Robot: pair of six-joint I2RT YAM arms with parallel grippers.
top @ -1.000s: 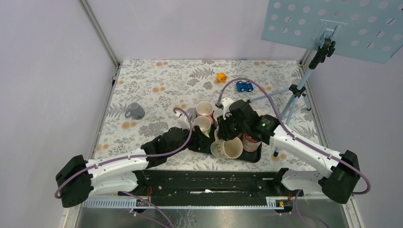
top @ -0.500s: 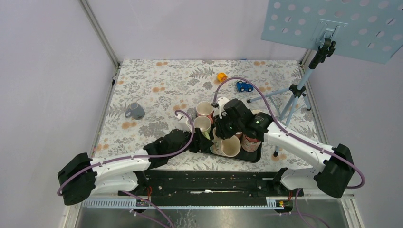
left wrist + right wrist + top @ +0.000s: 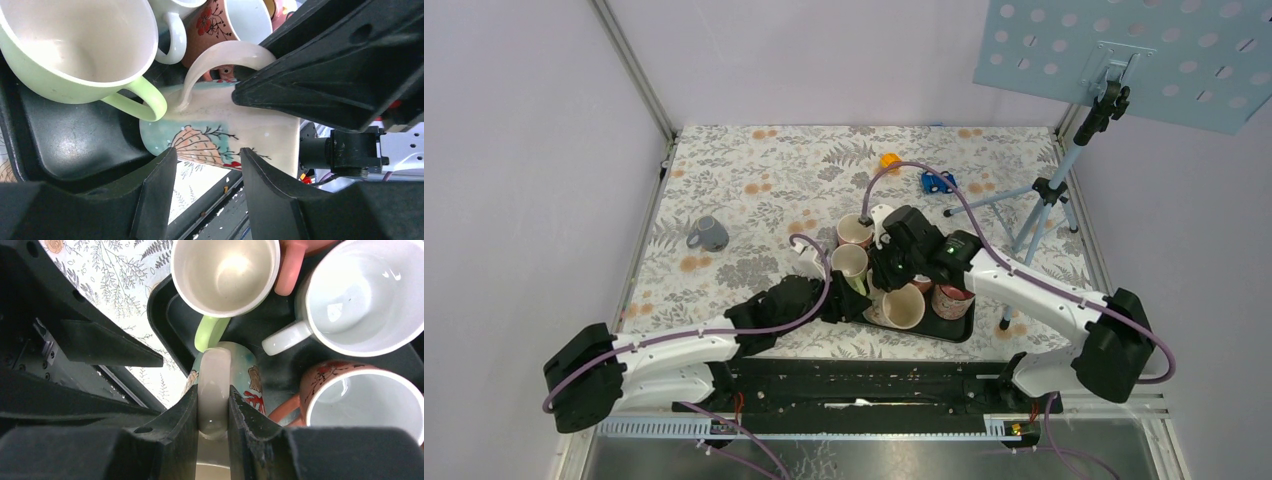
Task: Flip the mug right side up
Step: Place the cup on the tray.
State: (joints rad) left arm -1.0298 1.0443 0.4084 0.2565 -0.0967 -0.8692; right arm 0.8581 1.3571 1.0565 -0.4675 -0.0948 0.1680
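Observation:
My right gripper moves outward next and turns the painted mug, which still leans over, upright onto the tray's front (image 3: pixel 880 314) beside the green mug before releasing.
A cream and teal painted mug (image 3: pixel 904 305) is tilted at the front of the black tray (image 3: pixel 954 328), with its mouth facing up and toward the near side. My right gripper (image 3: pixel 891 275) is shut on its cream handle (image 3: pixel 214 390), and the right wrist view shows the jaws (image 3: pixel 214 410) pinching it. My left gripper (image 3: pixel 207 165) is open at the tray's front left edge. Its fingertips are just short of the mug's painted side (image 3: pixel 225 135), and nothing is between them.
A green mug (image 3: pixel 225 270), a white mug (image 3: pixel 360 295) and a red-patterned mug (image 3: pixel 360 405) stand upright on the tray close around the held mug. A grey mug (image 3: pixel 708 234) sits far left on the cloth. A blue toy (image 3: pixel 937 181), an orange toy (image 3: pixel 889 160) and a tripod (image 3: pixel 1052 195) are behind.
My right arm has swung a little left and back with the mug. The mug's mouth has turned more upward. My left arm has hardly moved.

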